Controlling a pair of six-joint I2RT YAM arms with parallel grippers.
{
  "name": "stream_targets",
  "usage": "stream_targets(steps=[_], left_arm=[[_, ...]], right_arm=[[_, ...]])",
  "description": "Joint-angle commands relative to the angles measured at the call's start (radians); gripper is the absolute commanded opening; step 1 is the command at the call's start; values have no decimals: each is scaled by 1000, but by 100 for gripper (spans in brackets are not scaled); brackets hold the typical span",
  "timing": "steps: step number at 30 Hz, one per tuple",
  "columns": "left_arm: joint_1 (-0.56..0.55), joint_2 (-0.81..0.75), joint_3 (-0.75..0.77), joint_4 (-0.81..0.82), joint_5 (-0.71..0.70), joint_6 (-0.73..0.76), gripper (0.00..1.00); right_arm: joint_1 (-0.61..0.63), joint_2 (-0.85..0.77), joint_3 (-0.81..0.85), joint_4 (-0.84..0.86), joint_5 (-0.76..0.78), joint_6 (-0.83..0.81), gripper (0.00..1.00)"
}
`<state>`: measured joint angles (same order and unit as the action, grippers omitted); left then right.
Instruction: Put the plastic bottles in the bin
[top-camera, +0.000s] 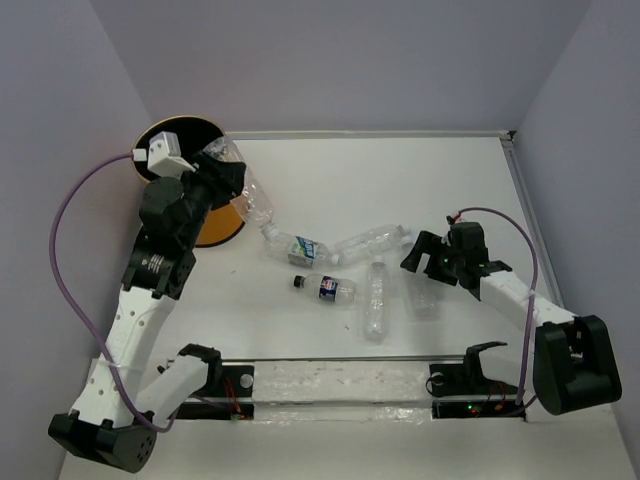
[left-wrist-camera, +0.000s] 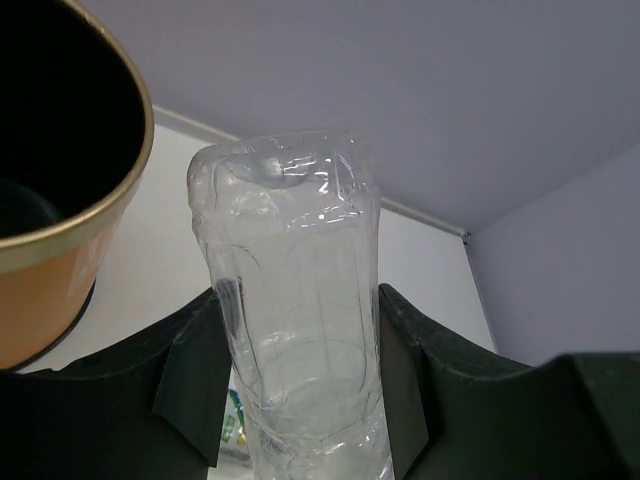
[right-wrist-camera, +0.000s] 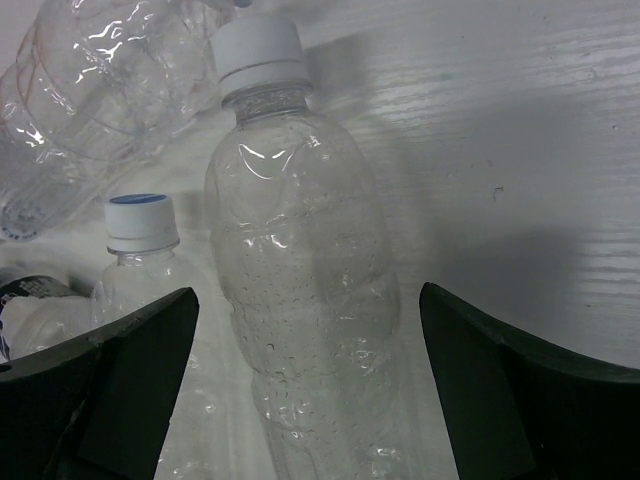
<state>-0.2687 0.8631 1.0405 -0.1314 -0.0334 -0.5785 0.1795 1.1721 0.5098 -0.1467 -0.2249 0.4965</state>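
The bottle still hangs outside the bin's rim, so I next need to move my left gripper to the left in the top view, over the bin's opening (top-camera: 192, 130) (left-wrist-camera: 55, 115), and release.
My left gripper (top-camera: 222, 182) is shut on a clear plastic bottle (top-camera: 246, 192) and holds it in the air just right of the orange-yellow bin (top-camera: 216, 228). In the left wrist view the bottle (left-wrist-camera: 290, 280) stands between the fingers, with the bin's rim (left-wrist-camera: 120, 200) at the left. My right gripper (top-camera: 424, 262) is open over a clear white-capped bottle (right-wrist-camera: 300, 270) lying on the table; its jaws stand apart from the bottle on both sides. More bottles lie mid-table: a white-blue labelled one (top-camera: 298, 248), a clear one (top-camera: 370, 240), a dark-labelled black-capped one (top-camera: 326, 288) and a clear one (top-camera: 376, 302).
The left arm covers much of the bin in the top view. A second capped bottle (right-wrist-camera: 140, 260) lies close to the left of my right gripper's left finger. Walls close the table at the back and at the right edge (top-camera: 530, 220).
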Motion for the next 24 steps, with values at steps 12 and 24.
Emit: stream_targets(steps=[12,24], left_arm=[[128,355,381,193,-394,108,39],[290,495,523,265,-663,281,39]], right_arm=[[26,-45,-27,113,-13,19,49],[26,-347,-41,-7,53,16,40]])
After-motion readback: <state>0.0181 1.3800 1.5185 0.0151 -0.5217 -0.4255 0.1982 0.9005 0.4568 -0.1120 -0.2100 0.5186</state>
